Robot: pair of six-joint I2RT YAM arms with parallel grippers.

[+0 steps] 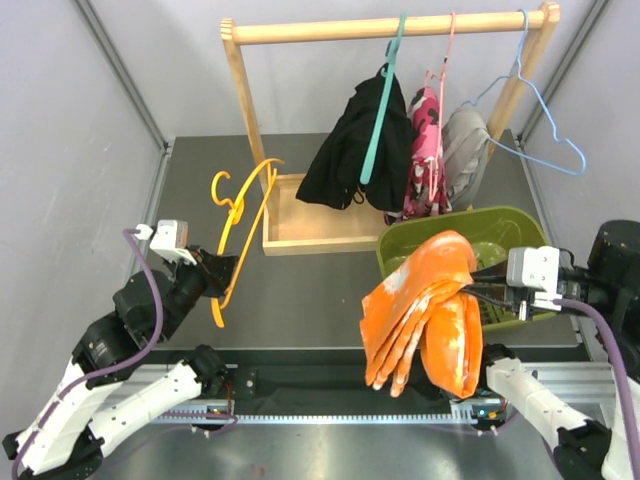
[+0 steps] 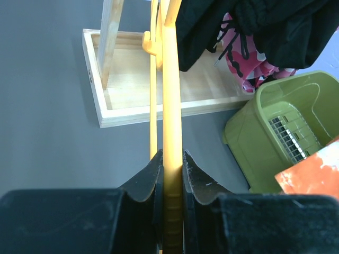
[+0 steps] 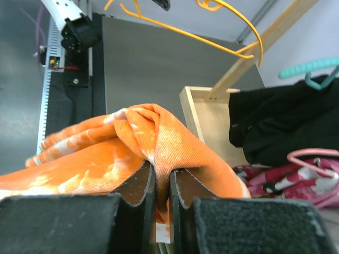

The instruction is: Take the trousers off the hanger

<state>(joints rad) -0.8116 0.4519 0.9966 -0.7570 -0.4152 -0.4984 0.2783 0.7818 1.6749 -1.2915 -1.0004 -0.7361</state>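
Observation:
The orange trousers (image 1: 425, 310) hang over the basket's near edge, so my right gripper should next swing outward and down to let go of them inside the green basket (image 1: 492, 245), which opens below the gripper.
My right gripper (image 1: 478, 282) is shut on the orange trousers (image 1: 425, 310), which hang off it in folds over the green basket's near edge; the cloth bulges between its jaws in the right wrist view (image 3: 159, 143). My left gripper (image 1: 224, 268) is shut on the bare yellow hanger (image 1: 243, 222), held up over the table left of the rack; its bar runs between the jaws in the left wrist view (image 2: 172, 132). Black trousers (image 1: 355, 150) on a teal hanger (image 1: 383, 100), pink camouflage trousers (image 1: 425, 155) on a pink hanger (image 1: 447, 60), and grey trousers (image 1: 465, 150) hang from the wooden rail (image 1: 390, 27).
A light-blue hanger (image 1: 535, 120) holding the grey trousers hangs at the rail's right end. The rack's wooden base tray (image 1: 300, 235) sits mid-table. The green basket (image 1: 500, 230) stands right of it, under the orange cloth. Grey walls close in the table on both sides.

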